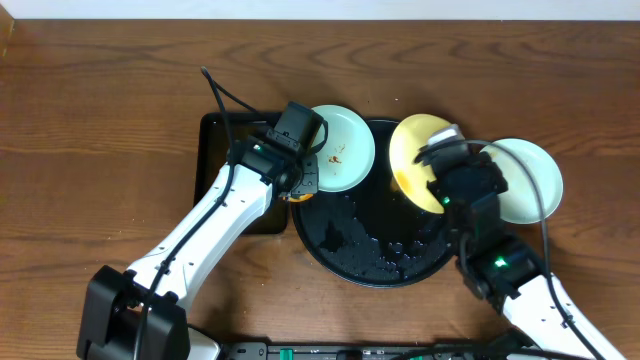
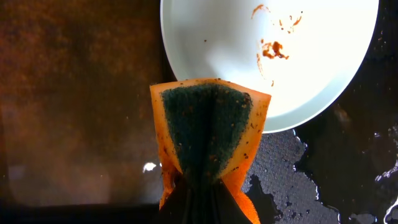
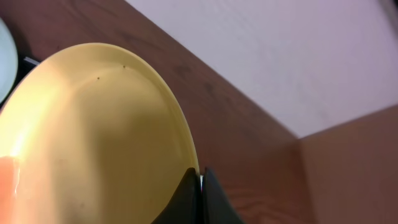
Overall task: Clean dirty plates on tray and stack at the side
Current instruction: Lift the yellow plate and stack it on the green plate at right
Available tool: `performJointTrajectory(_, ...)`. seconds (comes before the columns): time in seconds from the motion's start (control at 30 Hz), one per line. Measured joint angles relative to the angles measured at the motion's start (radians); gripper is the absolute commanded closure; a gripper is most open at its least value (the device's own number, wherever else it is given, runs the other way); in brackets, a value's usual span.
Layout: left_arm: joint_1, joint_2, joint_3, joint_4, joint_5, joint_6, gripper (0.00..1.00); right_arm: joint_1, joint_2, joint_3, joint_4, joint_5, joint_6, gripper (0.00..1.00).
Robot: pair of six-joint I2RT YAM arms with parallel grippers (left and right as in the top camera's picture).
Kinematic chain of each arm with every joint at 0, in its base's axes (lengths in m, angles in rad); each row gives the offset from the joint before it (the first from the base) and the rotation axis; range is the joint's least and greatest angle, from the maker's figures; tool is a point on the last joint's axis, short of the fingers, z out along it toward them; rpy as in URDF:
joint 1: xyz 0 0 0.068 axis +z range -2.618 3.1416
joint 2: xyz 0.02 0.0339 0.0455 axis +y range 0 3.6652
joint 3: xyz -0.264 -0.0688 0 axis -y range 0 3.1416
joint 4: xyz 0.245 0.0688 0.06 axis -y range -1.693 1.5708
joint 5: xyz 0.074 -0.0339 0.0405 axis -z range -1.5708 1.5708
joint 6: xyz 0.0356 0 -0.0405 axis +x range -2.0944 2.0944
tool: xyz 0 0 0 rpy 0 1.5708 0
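I need to carry the yellow plate (image 1: 410,150) down onto the second mint-green plate (image 1: 519,184) next with my right gripper, because the mint-green plate is below that gripper and to its right in the overhead view.
The round black tray (image 1: 370,250) is wet. A mint-green plate (image 1: 345,150) with brown specks lies at its upper left, also shown in the left wrist view (image 2: 267,56). My left gripper (image 1: 303,183) is shut on an orange sponge with a green pad (image 2: 205,127), just beside that plate's near rim. My right gripper (image 1: 440,172) is shut on the rim of the yellow plate (image 1: 410,150) and holds it tilted above the tray's right part; the right wrist view shows the plate (image 3: 93,137) pinched between the fingers (image 3: 200,180). A second mint-green plate (image 1: 528,180) lies on the wood tabletop (image 1: 580,120) right of the tray.
A smaller rectangular black tray (image 1: 212,170) sits left of the round tray, partly under my left arm. Water drops and wet patches (image 2: 292,180) cover the round tray's surface. Brown wood table extends all around.
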Motion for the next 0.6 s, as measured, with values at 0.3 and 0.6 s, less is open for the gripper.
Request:
performJointTrajectory(0.3,0.0,0.0,0.0,0.0,0.0,0.0,0.91,0.012,0.0,0.0,0.031,0.2,0.034,0.99)
performJointTrajectory(0.6,0.0,0.0,0.0,0.0,0.0,0.0,0.91,-0.266,0.007,0.0,-0.07,0.177,0.435,0.99)
